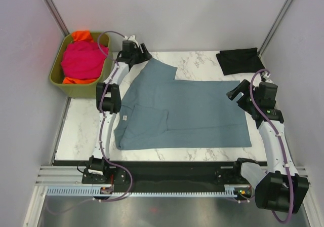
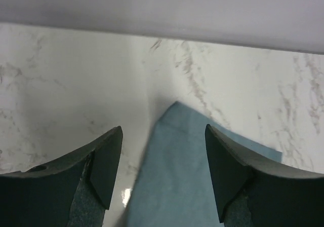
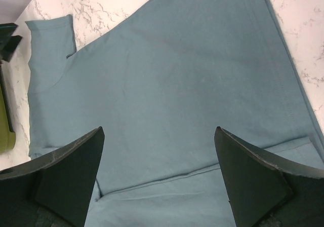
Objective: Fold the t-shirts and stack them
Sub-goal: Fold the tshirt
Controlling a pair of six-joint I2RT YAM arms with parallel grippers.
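My left gripper lowers its open fingers onto the far corner of the sleeve tip [image 1: 154, 61] [image 2: 174, 112] next and closes, since the corner lies just below, framed between them.
The slate blue-grey t-shirt [image 1: 187, 110] lies spread on the marble table, its near long edge folded over and one sleeve [image 1: 159, 70] pointing to the far left. My left gripper [image 1: 146, 55] is open just above that sleeve's tip [image 2: 187, 176], with cloth between the jaws but not gripped. My right gripper [image 1: 234, 92] is open and empty over the shirt's right end [image 3: 177, 75]. A folded black t-shirt [image 1: 240, 61] lies at the far right corner. The magenta-pink t-shirt [image 1: 82, 60] lies bunched on the orange one [image 1: 81, 35].
The olive-green bin [image 1: 83, 89] holding the pink and orange shirts stands on the table's far left corner and also shows in the right wrist view [image 3: 4, 128]. Grey walls close in the back and sides. Bare marble [image 1: 81, 130] lies left of the shirt.
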